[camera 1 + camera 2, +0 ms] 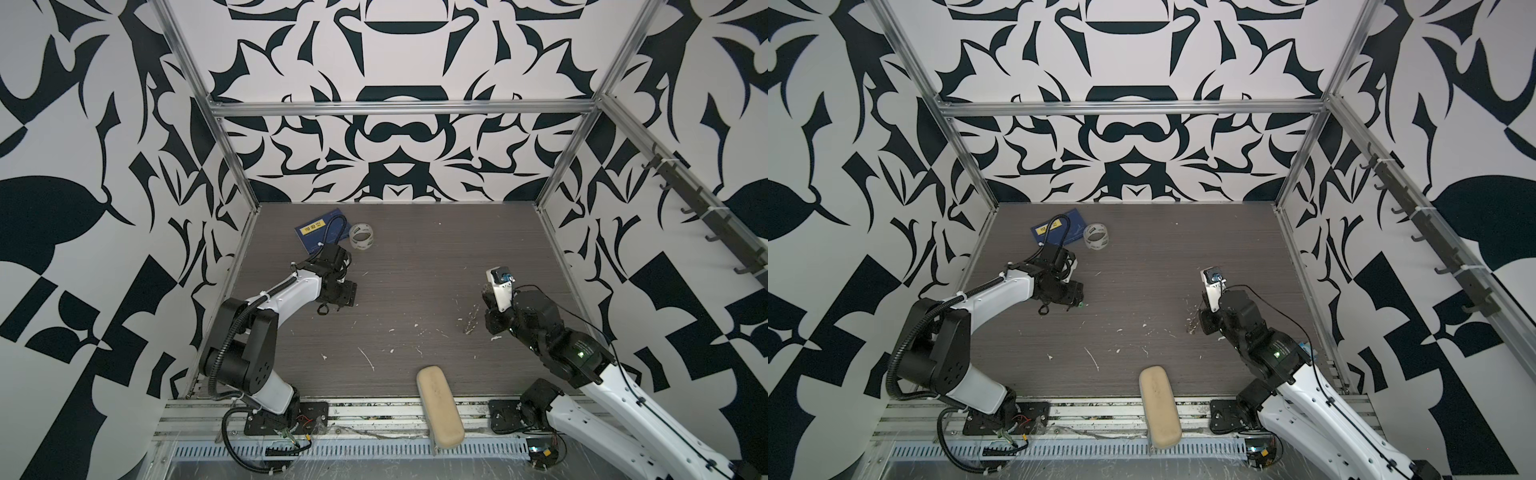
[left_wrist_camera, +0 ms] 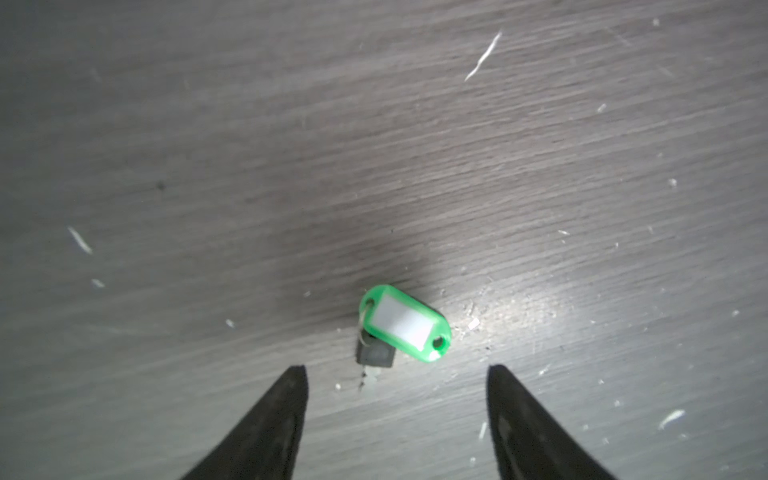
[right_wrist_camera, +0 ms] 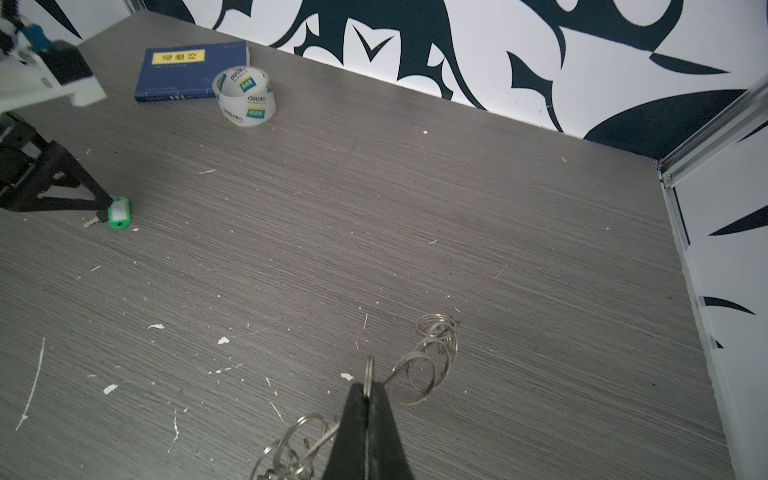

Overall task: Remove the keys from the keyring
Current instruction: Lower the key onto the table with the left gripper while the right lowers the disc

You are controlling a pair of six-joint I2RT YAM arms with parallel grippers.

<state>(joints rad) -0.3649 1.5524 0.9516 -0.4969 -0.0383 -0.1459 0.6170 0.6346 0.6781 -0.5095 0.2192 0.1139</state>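
The keyring (image 3: 369, 372) goes down flat onto the bare tabletop next as my right gripper tilts its fingertips downward, then releases its rim, since the keys already lie apart.
The keys (image 2: 405, 322) are a small green tag with a white patch and a dark key bit, lying flat on the grey table (image 2: 374, 145). My left gripper (image 2: 397, 368) hangs open just over them, with a finger on each side and nothing held. In the right wrist view the keys (image 3: 119, 217) lie beside the left fingers (image 3: 62, 183). My right gripper (image 3: 368, 386) is shut on the keyring (image 3: 369, 372), which is seen edge-on. Silver wire loops (image 3: 432, 357) trail from it on both sides. In a top view the loops (image 1: 469, 322) show low over the table by the right arm.
A blue book (image 1: 320, 232) and a clear tape roll (image 1: 360, 237) sit at the back left. A beige oblong case (image 1: 439, 405) lies across the table's front edge. White flecks dot the table. Patterned walls close in three sides.
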